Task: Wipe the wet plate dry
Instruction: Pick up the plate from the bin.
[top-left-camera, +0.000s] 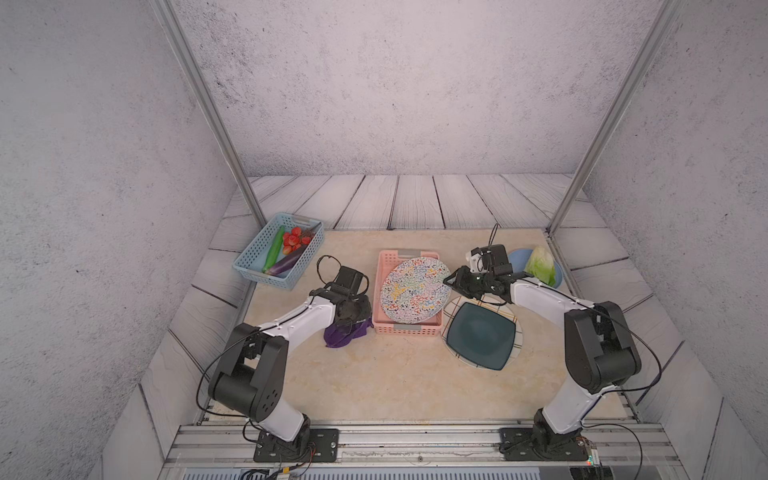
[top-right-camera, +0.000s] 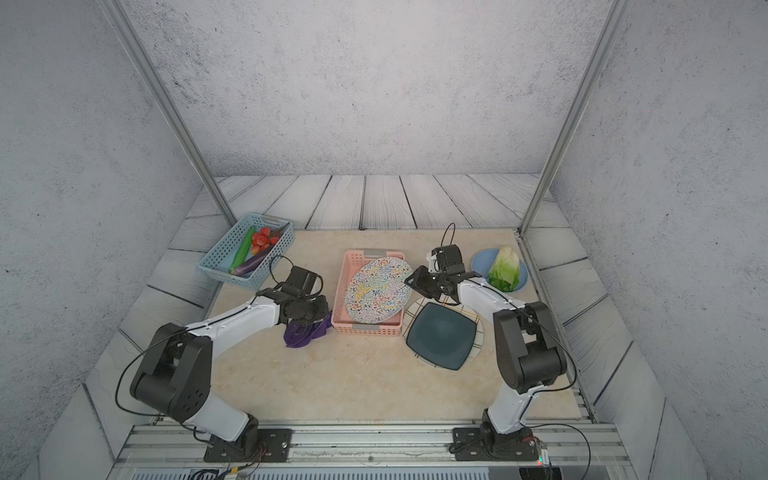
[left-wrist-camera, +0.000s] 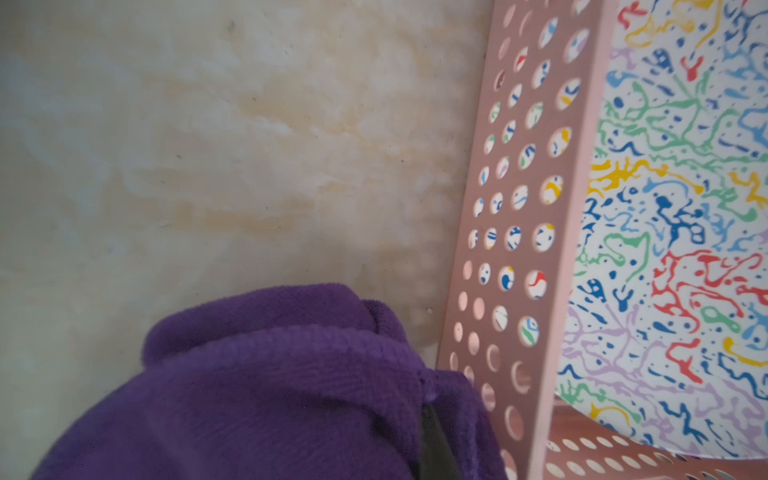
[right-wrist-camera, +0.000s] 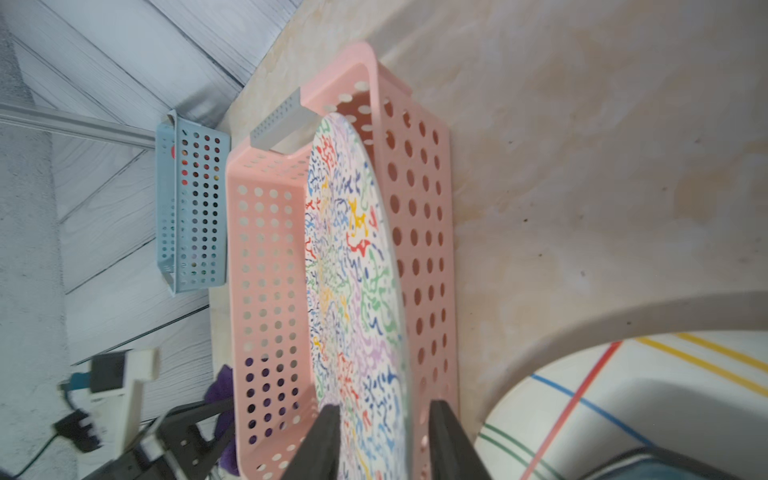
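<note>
My left gripper holds the purple cloth (top-left-camera: 343, 334). It will next raise the cloth over the pink basket's side, onto the plate's flat side (top-left-camera: 404, 295) and across it, and release the cloth there.
A round plate (top-left-camera: 415, 289) (top-right-camera: 376, 289) with coloured squiggles leans tilted inside the pink basket (top-left-camera: 384, 266) (right-wrist-camera: 266, 249). My right gripper (top-left-camera: 451, 282) (right-wrist-camera: 386, 440) is at the plate's right rim. Its jaws stand apart, one finger over the plate's face (right-wrist-camera: 353, 270) and the other outside the basket wall, with a gap showing. A purple cloth (top-left-camera: 343, 334) (left-wrist-camera: 270, 395) lies bunched on the table just left of the basket. My left gripper (top-left-camera: 353, 316) is shut on it, with one dark finger (left-wrist-camera: 436, 449) showing between the folds.
A dark teal square plate (top-left-camera: 482, 334) lies on a striped round plate (right-wrist-camera: 623, 395) right of the basket, under my right forearm. A blue basket (top-left-camera: 253, 257) of vegetables stands at the back left. A blue dish with lettuce (top-left-camera: 540, 266) sits at the back right.
</note>
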